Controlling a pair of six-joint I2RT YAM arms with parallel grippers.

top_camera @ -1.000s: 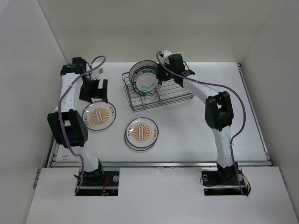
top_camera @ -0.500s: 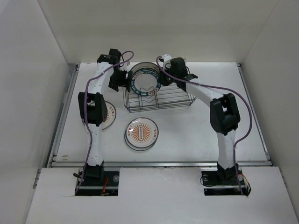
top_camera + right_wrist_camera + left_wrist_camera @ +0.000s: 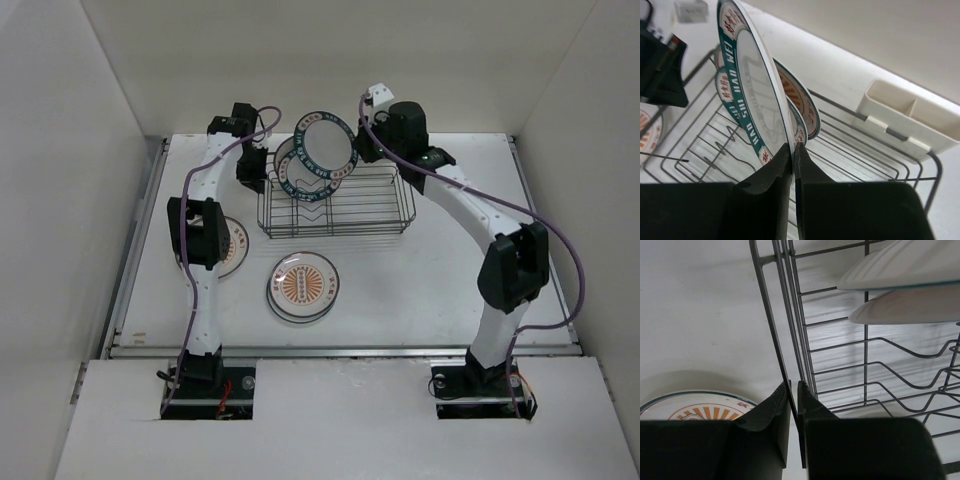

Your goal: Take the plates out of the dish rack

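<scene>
My right gripper needs to move the teal-rimmed plate, which is already lifted above the rack, back and down onto the sunburst plate lying in front (image 3: 303,285).
The dark wire dish rack (image 3: 340,210) stands at the back middle of the table. My right gripper (image 3: 357,148) (image 3: 793,148) is shut on the edge of a teal-rimmed plate (image 3: 325,148) (image 3: 754,95) and holds it upright, raised above the rack. More plates (image 3: 296,172) (image 3: 801,102) still stand in the rack behind it. My left gripper (image 3: 262,166) (image 3: 794,389) is shut on the rack's left rim wire (image 3: 774,335). Two orange sunburst plates lie flat on the table, one (image 3: 303,287) in front of the rack on top of another plate and one (image 3: 232,246) (image 3: 700,408) partly under my left arm.
A white plastic holder (image 3: 910,117) is clipped to the rack's far side. Pale walls close in the table (image 3: 430,280) at the back and on both sides. My left arm stretches along the left side, over the left plate.
My left arm swung from the left sunburst plate to the rack and closed on its rim wire. My right gripper tightened on the teal-rimmed plate and lifted it up from the rack.
</scene>
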